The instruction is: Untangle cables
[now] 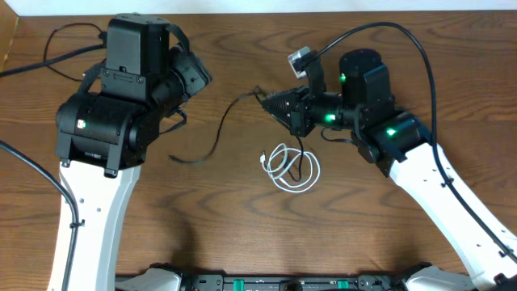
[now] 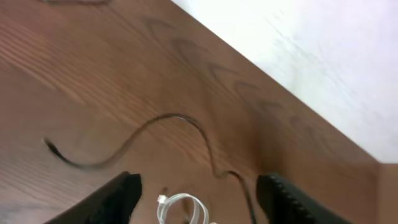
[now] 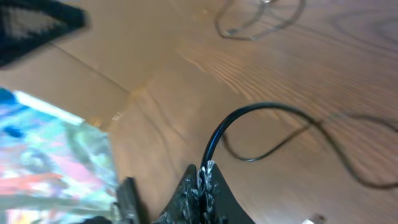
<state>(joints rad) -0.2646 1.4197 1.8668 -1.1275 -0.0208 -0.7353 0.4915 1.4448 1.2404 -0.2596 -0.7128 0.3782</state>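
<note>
I will next move my right gripper back toward the white coil (image 1: 291, 168), turn its fingers down and let go of the thin black cable, because the cable's free plug lies away from that coil.
My right gripper (image 1: 264, 98) is shut on one end of a thin black cable (image 1: 216, 136), which trails left across the wooden table to a free plug. In the right wrist view the jaws (image 3: 205, 173) pinch that black cable (image 3: 249, 109) just where it arches up. A white cable (image 1: 292, 171) lies coiled below the right gripper, with part of the same black cable (image 1: 301, 155) across it. My left gripper (image 2: 200, 186) is open above the table and holds nothing. The white cable (image 2: 181, 205) shows between its fingers, and the black cable (image 2: 177, 116) curves beyond them.
A thin black cable lies (image 1: 58, 42) looped at the back left of the table. The left arm's bulky body (image 1: 121, 97) covers the left middle. The table edge (image 2: 280, 81) runs diagonally in the left wrist view, with pale floor beyond it.
</note>
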